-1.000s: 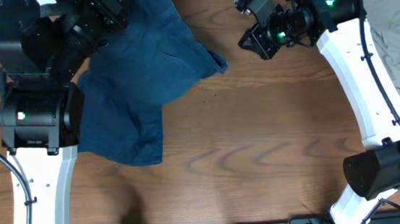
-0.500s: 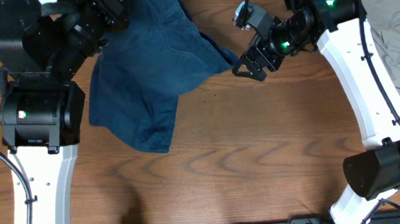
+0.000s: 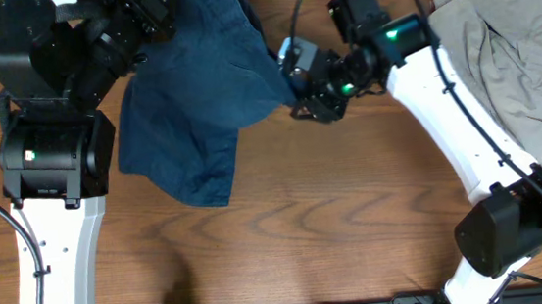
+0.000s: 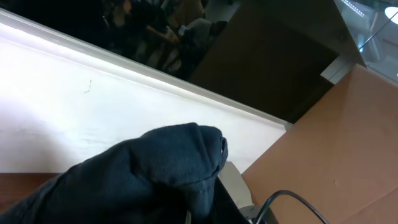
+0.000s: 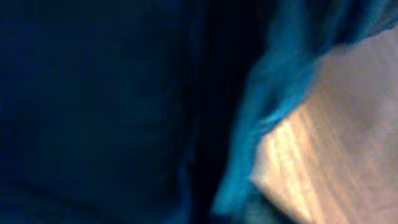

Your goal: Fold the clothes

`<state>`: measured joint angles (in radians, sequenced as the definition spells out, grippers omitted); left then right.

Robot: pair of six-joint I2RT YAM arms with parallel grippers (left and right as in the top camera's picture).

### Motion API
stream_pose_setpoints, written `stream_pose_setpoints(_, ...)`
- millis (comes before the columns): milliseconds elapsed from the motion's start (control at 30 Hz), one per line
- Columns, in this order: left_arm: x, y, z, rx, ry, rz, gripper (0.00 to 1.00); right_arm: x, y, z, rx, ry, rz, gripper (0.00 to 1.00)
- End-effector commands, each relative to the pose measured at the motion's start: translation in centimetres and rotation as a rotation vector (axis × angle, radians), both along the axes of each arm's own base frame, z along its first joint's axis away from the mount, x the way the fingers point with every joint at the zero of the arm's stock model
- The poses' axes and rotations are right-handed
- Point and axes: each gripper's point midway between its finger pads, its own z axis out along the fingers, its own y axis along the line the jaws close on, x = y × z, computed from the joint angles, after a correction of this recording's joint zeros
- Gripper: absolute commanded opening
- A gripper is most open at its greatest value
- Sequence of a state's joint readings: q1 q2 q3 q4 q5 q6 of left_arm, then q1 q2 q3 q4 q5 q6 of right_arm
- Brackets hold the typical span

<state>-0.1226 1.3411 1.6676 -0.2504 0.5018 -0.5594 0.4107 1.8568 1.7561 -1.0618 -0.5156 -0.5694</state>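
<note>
The left gripper will next go down and back toward the robot's base, then release the garment's bunched corner on bare wood by the draped end (image 3: 149,200), which lies open below.
A dark blue garment (image 3: 197,90) hangs from my left gripper (image 3: 162,12) at the table's back left, and its lower end drapes onto the wood. In the left wrist view the blue cloth (image 4: 161,168) is bunched at the jaws, and the gripper is shut on it. My right gripper (image 3: 295,89) is at the garment's right corner, touching the cloth. The right wrist view is blurred and filled with blue cloth (image 5: 93,106), so its fingers do not show.
A pile of grey-olive clothes (image 3: 517,42) lies at the back right. The brown wooden table (image 3: 336,215) spreads in front of both arms. A white board (image 4: 74,118) runs along the table's back edge.
My right gripper has moved left from the back right to the garment's right corner. The garment's lower end has shifted slightly to the right and back, while the left gripper holds.
</note>
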Motion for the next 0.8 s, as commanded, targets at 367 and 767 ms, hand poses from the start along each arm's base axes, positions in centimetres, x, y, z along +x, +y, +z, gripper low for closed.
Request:
stream_pose_setpoints(367, 2.2, 1.7, -4.9, 0.143, 0.13, 0.113, 0.06, 12.4, -17.5, 13.6, -0.238, -0.553, -0.963, 0.01)
stream_pose_setpoints(767, 10.4, 3.5, -11.2, 0.116, 0.241, 0.283, 0.06, 13.0, -28.4, 24.2, -0.192, -0.821, -1.367, 0.01)
